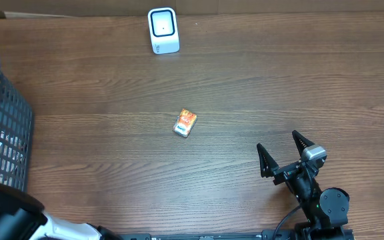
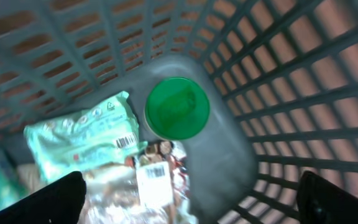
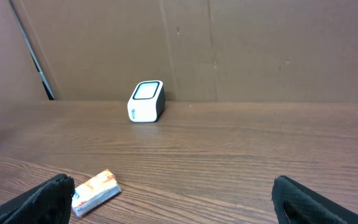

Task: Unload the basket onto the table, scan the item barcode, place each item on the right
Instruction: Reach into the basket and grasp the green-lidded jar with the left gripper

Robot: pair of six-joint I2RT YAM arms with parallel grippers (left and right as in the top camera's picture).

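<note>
The rim of the round green lid (image 2: 178, 107) stands below and outward with bare floor beside it, so my left gripper moves outward and down to straddle it next.
A white barcode scanner (image 1: 163, 30) stands upright at the table's far edge, also seen in the right wrist view (image 3: 146, 101). A small orange and white box (image 1: 185, 123) lies flat mid-table, apart from both grippers; it shows low on the left in the right wrist view (image 3: 95, 191). My right gripper (image 1: 277, 141) hovers open to the box's right, with nothing between its fingers (image 3: 173, 202). My left gripper (image 2: 191, 202) is open inside the grey basket (image 2: 278, 93), above a shiny wrapped item with a white barcode label (image 2: 154, 185), holding nothing.
The basket (image 1: 5, 127) stands at the table's left edge. It also holds a round green lid (image 2: 177, 107) and a mint-green packet with a barcode (image 2: 82, 140). A brown cardboard wall (image 3: 229, 43) rises behind the scanner.
</note>
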